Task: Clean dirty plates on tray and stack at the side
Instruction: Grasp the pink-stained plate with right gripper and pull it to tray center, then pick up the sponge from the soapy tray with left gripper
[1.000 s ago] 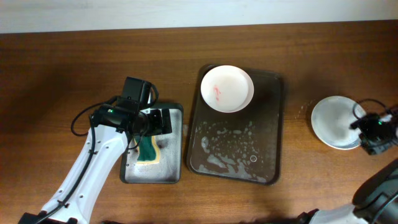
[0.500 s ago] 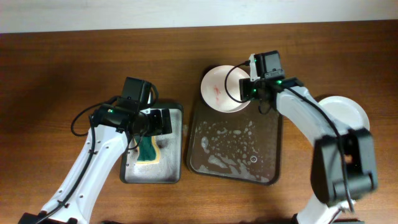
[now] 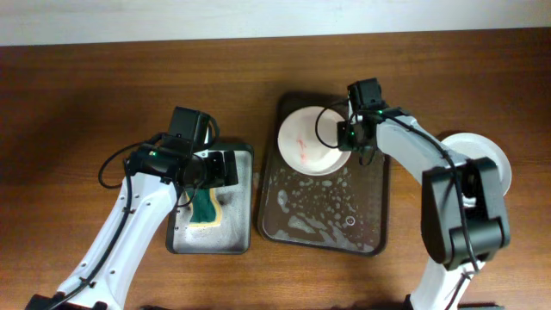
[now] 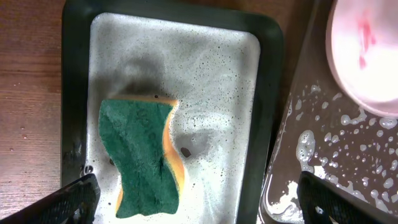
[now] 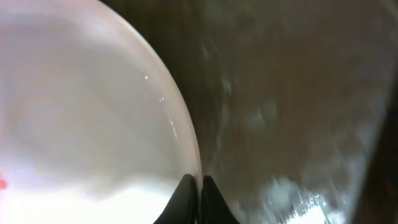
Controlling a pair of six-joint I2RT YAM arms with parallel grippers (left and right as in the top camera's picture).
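The held plate still has red streaks, so I will next lower my left gripper with its fingers open onto the green and yellow sponge (image 3: pixel 205 208) (image 4: pixel 142 162) in the grey metal tray.
A white plate (image 3: pixel 308 142) with red streaks lies at the far end of the dark brown tray (image 3: pixel 327 220), which is wet with suds. My right gripper (image 3: pixel 349 138) is shut on that plate's right rim; the right wrist view shows the plate (image 5: pixel 87 112) with the gripper (image 5: pixel 199 183) pinching its edge over the tray (image 5: pixel 292 93). Another white plate sits on the table at the right, partly hidden by the right arm. My left gripper (image 3: pixel 219 168) hangs open over the sponge (image 4: pixel 146 158), its fingers (image 4: pixel 74 199) wide apart.
The green and yellow sponge (image 3: pixel 205 207) lies in a soapy grey metal tray (image 4: pixel 74 93) left of the brown tray (image 4: pixel 348 162). The streaked plate (image 4: pixel 367 56) shows at the left wrist view's top right. Bare wooden table surrounds both trays.
My right arm swung from the plate at the right to the streaked plate and shut on its rim. That plate shifted slightly toward the front. The left arm stayed still.
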